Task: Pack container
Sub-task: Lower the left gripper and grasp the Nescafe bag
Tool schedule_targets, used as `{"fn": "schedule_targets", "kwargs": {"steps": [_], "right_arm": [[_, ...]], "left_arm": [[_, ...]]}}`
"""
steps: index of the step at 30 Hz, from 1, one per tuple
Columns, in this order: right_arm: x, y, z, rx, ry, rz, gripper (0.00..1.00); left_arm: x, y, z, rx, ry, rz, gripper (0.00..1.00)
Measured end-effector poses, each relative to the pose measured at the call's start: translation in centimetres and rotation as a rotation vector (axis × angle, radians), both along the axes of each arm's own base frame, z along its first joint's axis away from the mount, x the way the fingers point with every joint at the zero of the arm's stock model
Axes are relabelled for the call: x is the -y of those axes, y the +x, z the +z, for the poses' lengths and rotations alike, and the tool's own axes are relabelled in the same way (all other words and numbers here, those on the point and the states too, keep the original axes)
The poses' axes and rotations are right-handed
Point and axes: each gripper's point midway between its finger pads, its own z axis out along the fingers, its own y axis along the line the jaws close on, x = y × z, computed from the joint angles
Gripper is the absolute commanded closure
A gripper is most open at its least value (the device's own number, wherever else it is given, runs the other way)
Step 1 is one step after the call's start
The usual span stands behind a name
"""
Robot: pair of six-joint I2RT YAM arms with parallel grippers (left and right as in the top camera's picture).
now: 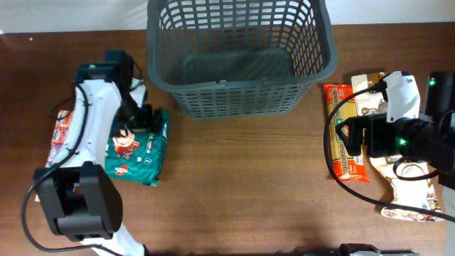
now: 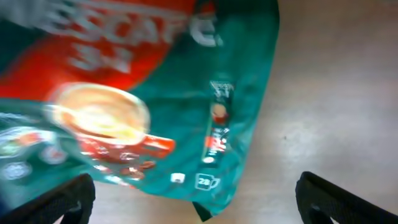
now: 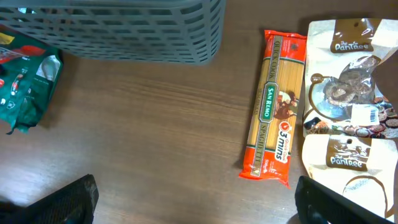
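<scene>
My left gripper lowers its open fingers next onto the printed side of the coffee packet's half below it, by the basket, as the packet lies flat.
The dark grey lattice basket (image 1: 234,105) stands at the back centre of the table; nothing shows inside it. Its wall also shows in the right wrist view (image 3: 124,31). A teal and red coffee packet (image 1: 138,151) lies flat left of the basket. My left gripper (image 1: 140,119) hovers over it, open, with the packet (image 2: 155,93) between and beyond its fingers (image 2: 199,208). My right gripper (image 1: 343,134) is open and empty above a red spaghetti packet (image 1: 346,167), which also shows in its wrist view (image 3: 273,106).
White snack pouches (image 1: 412,192) lie at the far right beside the spaghetti, also seen by the right wrist (image 3: 348,93). Another printed packet (image 1: 60,135) lies at the far left, partly under the left arm. Wooden table between the arms.
</scene>
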Motion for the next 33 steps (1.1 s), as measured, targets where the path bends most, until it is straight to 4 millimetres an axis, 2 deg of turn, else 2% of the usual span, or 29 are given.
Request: {"fn": "schedule_targets", "kwargs": {"steps": [7, 12, 18, 24, 33], "right_arm": [[0.0, 0.1, 0.0, 0.004, 0.0, 0.0, 0.01], [0.0, 0.0, 0.0, 0.003, -0.002, 0.002, 0.01], [0.0, -0.2, -0.1, -0.003, -0.011, 0.018, 0.01], [0.0, -0.2, -0.2, -0.006, -0.013, 0.021, 0.01], [0.0, -0.3, -0.2, -0.007, -0.014, 0.022, 0.01]], "left_arm": [[2.1, -3.7, -4.5, -0.123, -0.005, -0.05, 0.01], [2.1, -5.1, -6.5, -0.156, 0.017, -0.04, 0.01], [1.2, -4.5, -7.1, -0.122, 0.079, 0.007, 0.01], [-0.2, -2.9, -7.4, -0.046, 0.163, 0.054, 0.01], [-0.8, -1.2, -7.7, 0.034, 0.202, 0.075, 0.01]]}}
